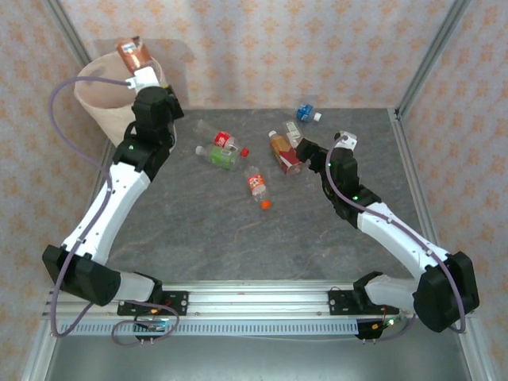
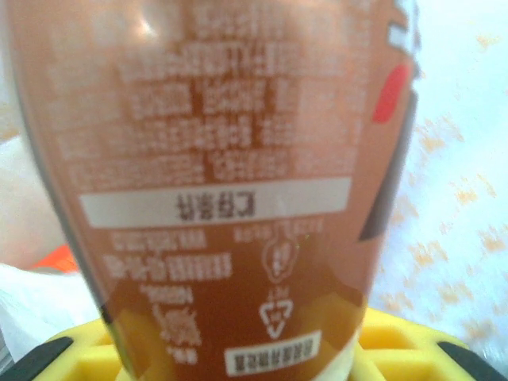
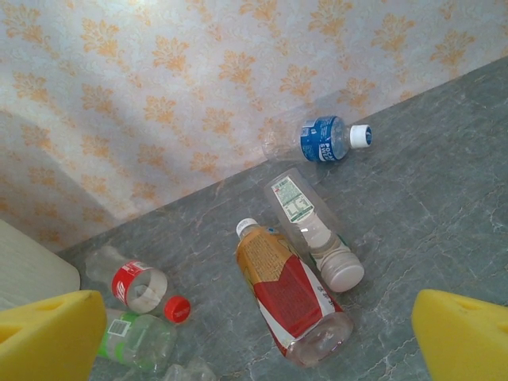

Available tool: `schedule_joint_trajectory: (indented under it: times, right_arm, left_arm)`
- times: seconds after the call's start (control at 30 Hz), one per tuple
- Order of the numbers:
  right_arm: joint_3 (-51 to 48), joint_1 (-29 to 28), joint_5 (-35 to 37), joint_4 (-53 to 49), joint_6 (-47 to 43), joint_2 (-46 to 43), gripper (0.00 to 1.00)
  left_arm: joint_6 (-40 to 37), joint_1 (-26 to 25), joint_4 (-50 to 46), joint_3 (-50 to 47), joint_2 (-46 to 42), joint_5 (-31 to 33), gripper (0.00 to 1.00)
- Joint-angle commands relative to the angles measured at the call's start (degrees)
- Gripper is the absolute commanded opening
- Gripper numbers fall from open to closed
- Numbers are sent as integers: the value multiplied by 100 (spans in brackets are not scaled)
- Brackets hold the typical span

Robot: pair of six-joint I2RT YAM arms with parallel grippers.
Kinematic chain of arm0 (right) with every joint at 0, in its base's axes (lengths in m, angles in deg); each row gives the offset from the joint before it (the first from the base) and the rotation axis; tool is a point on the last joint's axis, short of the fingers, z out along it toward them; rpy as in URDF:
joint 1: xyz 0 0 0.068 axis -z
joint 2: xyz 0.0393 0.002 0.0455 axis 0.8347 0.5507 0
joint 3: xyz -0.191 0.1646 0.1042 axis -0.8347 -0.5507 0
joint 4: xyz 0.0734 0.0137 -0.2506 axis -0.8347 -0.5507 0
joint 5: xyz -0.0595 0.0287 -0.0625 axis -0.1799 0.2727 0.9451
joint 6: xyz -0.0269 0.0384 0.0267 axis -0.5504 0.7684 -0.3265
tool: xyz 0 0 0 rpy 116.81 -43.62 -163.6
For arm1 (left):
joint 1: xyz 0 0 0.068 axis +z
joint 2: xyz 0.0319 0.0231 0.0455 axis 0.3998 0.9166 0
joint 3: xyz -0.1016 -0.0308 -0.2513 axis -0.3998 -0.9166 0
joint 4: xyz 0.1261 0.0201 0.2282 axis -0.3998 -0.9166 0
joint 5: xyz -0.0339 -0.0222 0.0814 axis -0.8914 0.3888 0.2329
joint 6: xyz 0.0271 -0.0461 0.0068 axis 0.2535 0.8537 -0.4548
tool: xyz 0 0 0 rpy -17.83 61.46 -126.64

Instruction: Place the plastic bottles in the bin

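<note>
My left gripper is still by the bin's rim, so I should next carry the brown-orange labelled bottle in it outward over the bin's opening (image 1: 109, 84) and let go there.
My left gripper (image 1: 144, 77) (image 2: 246, 361) is shut on a brown-orange labelled bottle (image 1: 131, 54) (image 2: 214, 159), held up over the rim of the cream-pink bin (image 1: 97, 101) at the far left corner. My right gripper (image 1: 306, 149) (image 3: 258, 321) stands open just above an orange-red labelled bottle (image 1: 283, 152) (image 3: 287, 292) lying on the table. A green-white labelled bottle (image 3: 313, 230) lies beside that one. A blue-labelled bottle (image 1: 305, 113) (image 3: 321, 140) rests by the back wall. Red-labelled (image 1: 225, 140) (image 3: 135, 283), green-labelled (image 1: 218, 156) (image 3: 131, 343) and orange-labelled (image 1: 255, 182) bottles lie mid-table.
A red cap (image 1: 244, 151) (image 3: 176, 308) and an orange cap (image 1: 265, 205) are on their bottles. Patterned walls and metal posts (image 1: 421, 71) close in the grey table (image 1: 238, 246). The arms' rail (image 1: 254, 305) runs along the near edge.
</note>
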Motion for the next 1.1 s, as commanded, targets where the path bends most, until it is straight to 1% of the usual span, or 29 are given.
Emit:
schedule_joint_trajectory:
  times: [0.0, 0.2, 0.33, 0.5, 0.53, 0.6, 0.67, 0.73, 0.77, 0.8, 0.83, 0.87, 0.9, 0.93, 1.0, 1.07]
  right_arm:
    - [217, 15, -63, -144, -96, 14, 99]
    - [261, 18, -48, -231, -222, 15, 99]
    - [244, 20, -39, -257, -245, 11, 99]
    - [226, 20, -8, -278, -281, 16, 99]
    - [226, 24, -4, -278, -286, 12, 99]
    - [228, 24, 19, -287, -308, 15, 99]
    - [251, 24, 40, -295, -343, 176, 99]
    - [286, 24, 55, -335, -374, 227, 99]
    - [309, 28, 58, -348, -392, 254, 99]
    - [323, 30, 61, -357, -393, 274, 99]
    - [331, 27, 75, -357, -404, 291, 99]
    - [338, 31, 76, -357, -404, 308, 99]
    - [340, 29, 77, -357, -400, 319, 99]
    - [349, 30, 79, -357, -401, 334, 99]
    - [349, 28, 84, -357, -399, 345, 99]
    - [342, 32, 122, -372, -376, 353, 99]
  left_arm:
    - [408, 346, 98, 550, 472, 457, 0]
    - [532, 864, -810, 1946, 1443, 594, 0]
    - [921, 1251, -1477, 2631, 1909, 341, 0]
    - [1189, 1589, -1506, 2896, 2343, 89, 0]
    - [1266, 1663, -1479, 2962, 2458, -8, 4]
    - [1361, 1772, -1411, 3122, 2692, -176, 7]
    - [1370, 1830, -1451, 3453, 2976, -250, 7]
    - [1356, 1861, -1713, 4009, 3464, -308, 8]
    - [1351, 1879, -1905, 4322, 3685, -361, 11]
    - [1365, 1885, -2115, 4679, 3912, -406, 20]
    - [1390, 1888, -2311, 4964, 4084, -429, 34]
    - [1446, 1888, -2561, 5259, 4256, -442, 55]
    - [1548, 1881, -2825, 5493, 4390, -412, 71]
    - [1631, 1888, -2970, 5605, 4438, -380, 81]
    - [1720, 1883, -3024, 5517, 4355, -404, 99]
    - [1702, 1887, -2857, 5219, 4153, -534, 100]
